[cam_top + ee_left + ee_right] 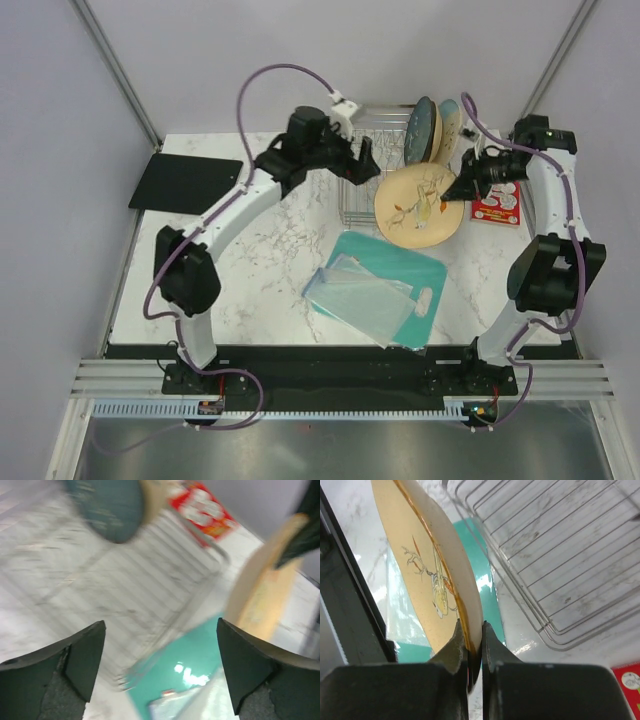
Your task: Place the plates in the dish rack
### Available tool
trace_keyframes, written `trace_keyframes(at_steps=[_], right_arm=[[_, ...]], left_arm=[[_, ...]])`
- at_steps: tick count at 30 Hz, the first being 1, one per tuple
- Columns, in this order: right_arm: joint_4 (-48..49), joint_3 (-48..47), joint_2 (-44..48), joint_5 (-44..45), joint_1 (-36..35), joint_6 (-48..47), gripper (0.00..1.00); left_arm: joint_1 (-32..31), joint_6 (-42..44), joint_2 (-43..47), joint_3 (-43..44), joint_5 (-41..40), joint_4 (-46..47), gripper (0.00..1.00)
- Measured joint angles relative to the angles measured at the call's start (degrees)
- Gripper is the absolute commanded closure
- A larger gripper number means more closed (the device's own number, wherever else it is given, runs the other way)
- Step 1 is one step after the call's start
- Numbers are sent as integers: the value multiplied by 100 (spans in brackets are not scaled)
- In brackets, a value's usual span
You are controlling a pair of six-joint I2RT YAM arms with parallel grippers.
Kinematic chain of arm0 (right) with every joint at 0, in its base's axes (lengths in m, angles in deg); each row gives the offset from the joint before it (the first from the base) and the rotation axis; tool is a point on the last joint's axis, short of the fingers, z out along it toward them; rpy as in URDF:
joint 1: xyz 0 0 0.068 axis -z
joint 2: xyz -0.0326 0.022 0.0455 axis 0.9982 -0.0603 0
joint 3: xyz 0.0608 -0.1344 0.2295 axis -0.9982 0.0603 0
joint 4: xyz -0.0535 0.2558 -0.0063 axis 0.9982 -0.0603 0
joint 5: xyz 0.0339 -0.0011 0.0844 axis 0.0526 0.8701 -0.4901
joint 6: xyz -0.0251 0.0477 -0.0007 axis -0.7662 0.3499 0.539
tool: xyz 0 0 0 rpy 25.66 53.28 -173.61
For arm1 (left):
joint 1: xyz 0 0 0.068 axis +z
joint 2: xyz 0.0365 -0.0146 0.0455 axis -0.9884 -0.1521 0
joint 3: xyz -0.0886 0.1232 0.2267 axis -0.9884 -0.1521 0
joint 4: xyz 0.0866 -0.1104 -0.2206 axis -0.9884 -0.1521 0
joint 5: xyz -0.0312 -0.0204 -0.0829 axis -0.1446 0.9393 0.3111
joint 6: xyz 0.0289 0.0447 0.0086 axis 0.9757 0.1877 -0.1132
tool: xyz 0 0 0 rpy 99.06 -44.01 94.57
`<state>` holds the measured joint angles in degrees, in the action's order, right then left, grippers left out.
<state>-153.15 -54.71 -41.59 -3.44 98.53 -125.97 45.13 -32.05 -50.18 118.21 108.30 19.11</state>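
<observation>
The right gripper swings outward next, turns the tan plate upright, lowers and releases it, since empty rack space beside the dark plate lies outward of and below the gripper.
A tan plate with leaf sprigs [418, 205] [415, 550] hangs tilted over the dish rack's [372, 178] front right corner. My right gripper [458, 190] [472, 639] is shut on its rim. The wire dish rack [555, 555] holds a dark grey-blue plate [421, 130] and a cream-and-light-blue plate [448, 128], both upright at its right end. My left gripper [362, 160] [160, 665] hovers over the rack, open, with nothing between its fingers. Its blurred view shows the rack [150, 585], the dark plate [105, 505] and the tan plate [260, 595].
A teal cutting board [385, 285] [190, 662] [481, 575] with a clear sheet on it lies in front of the rack. A red-and-white card [497, 205] [205, 505] [627, 685] lies at the right. A black mat [185, 180] sits at the far left.
</observation>
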Motion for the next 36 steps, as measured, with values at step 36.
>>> trace_keyframes(at_steps=[36], right_arm=[[5707,-1274,-850,10542,-3790,4889,100]], left_arm=[[678,1294,2704,-3211,-5486,625,0]])
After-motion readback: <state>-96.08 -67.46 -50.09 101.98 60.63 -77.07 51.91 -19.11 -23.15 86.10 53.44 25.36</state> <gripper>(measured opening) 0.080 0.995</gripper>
